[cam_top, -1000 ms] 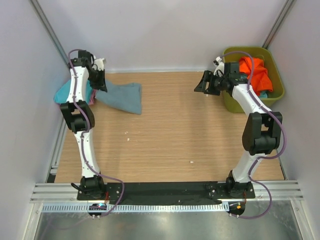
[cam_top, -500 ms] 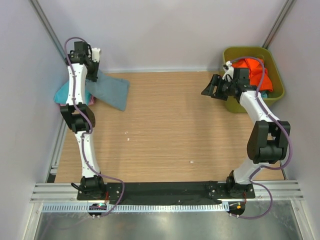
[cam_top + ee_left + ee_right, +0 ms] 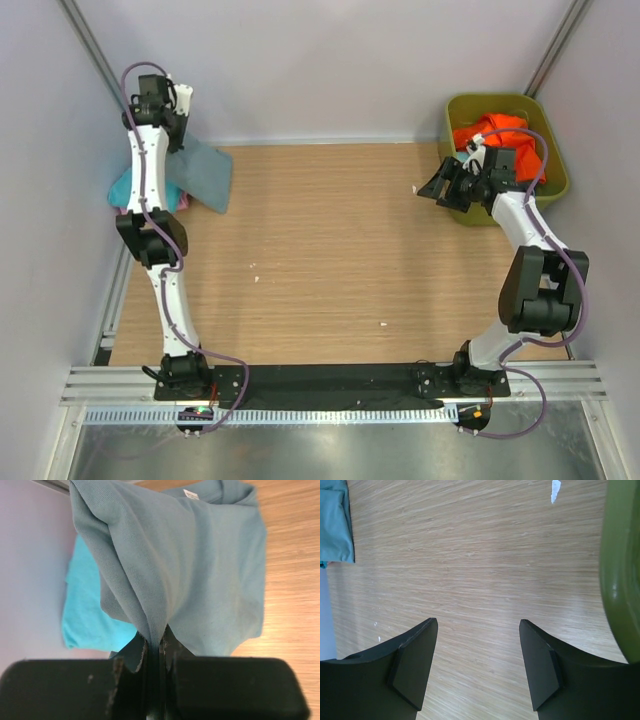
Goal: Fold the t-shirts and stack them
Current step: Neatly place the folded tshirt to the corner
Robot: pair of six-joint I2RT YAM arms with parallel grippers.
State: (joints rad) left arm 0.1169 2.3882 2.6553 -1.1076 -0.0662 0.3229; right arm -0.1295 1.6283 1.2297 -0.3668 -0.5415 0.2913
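Observation:
I will move my left gripper toward the nearby side wall next, turning it, and then open it, because the grey-blue t-shirt reaches past the turquoise one (image 3: pixel 124 188) (image 3: pixel 94 607) over bare wood.
My left gripper (image 3: pixel 155 640) is shut on a bunched fold of the dusty grey-blue t-shirt (image 3: pixel 200 570), whose white label (image 3: pixel 191 494) shows at its far edge. The shirt hangs from the jaws and partly covers a folded turquoise t-shirt (image 3: pixel 82 605). From above, the left gripper (image 3: pixel 172 135) is at the back left corner, the grey-blue t-shirt (image 3: pixel 205 170) draped over the turquoise one (image 3: pixel 125 185), with a pink edge (image 3: pixel 183 203) beneath. My right gripper (image 3: pixel 442 188) is open and holds nothing, just left of the tub, where an orange t-shirt (image 3: pixel 500 135) lies. It hovers over bare wood (image 3: pixel 477 630).
The olive-green tub (image 3: pixel 555 180) stands at the back right; its rim (image 3: pixel 620 580) fills the right edge of the right wrist view. White walls close in the table on three sides. Small white scraps (image 3: pixel 383 324) lie on the wood.
My left gripper has pulled the grey-blue shirt back and left, over the turquoise one. My right gripper, still open, has drawn right toward the tub.

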